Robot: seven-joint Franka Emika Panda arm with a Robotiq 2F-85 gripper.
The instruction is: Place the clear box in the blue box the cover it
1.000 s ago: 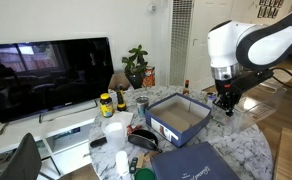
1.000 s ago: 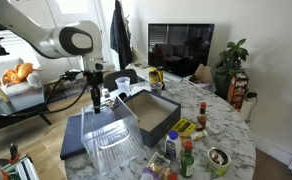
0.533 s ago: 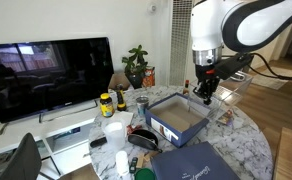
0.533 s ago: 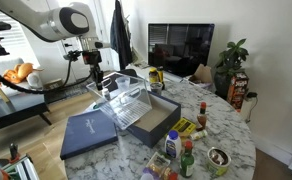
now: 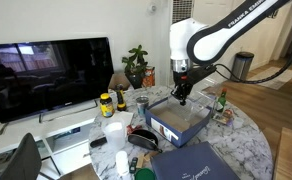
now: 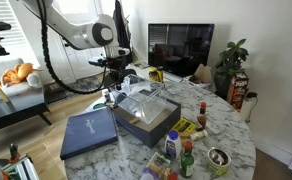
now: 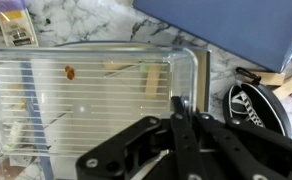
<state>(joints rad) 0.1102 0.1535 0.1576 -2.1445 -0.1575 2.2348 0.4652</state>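
Next, my gripper shifts toward the black pan and lowers the clear box from above the blue box's rim down inside the blue box's sides (image 5: 177, 117) (image 7: 118, 112).
My gripper (image 5: 181, 93) is shut on the edge of the clear box (image 5: 192, 113), a see-through ribbed plastic container. It holds the box low over the open blue box (image 5: 166, 135) in the middle of the marble table. In an exterior view (image 6: 120, 80) the gripper stands at the far end of the clear box (image 6: 144, 100), which is held over the blue box (image 6: 136, 128). The wrist view shows the fingers (image 7: 183, 112) pinching the clear box's rim (image 7: 86, 100). The navy cover (image 5: 198, 163) lies flat on the table beside the blue box (image 6: 89, 133).
Sauce bottles and jars (image 6: 181, 150) crowd one end of the table. A white cup (image 5: 114, 132), a yellow jar (image 5: 106, 103) and a green bottle (image 5: 222, 102) stand around the blue box. A black case (image 7: 252, 102) lies next to the fingers. A TV (image 5: 46, 75) stands behind.
My gripper has carried the clear box in from the side to above the blue box.
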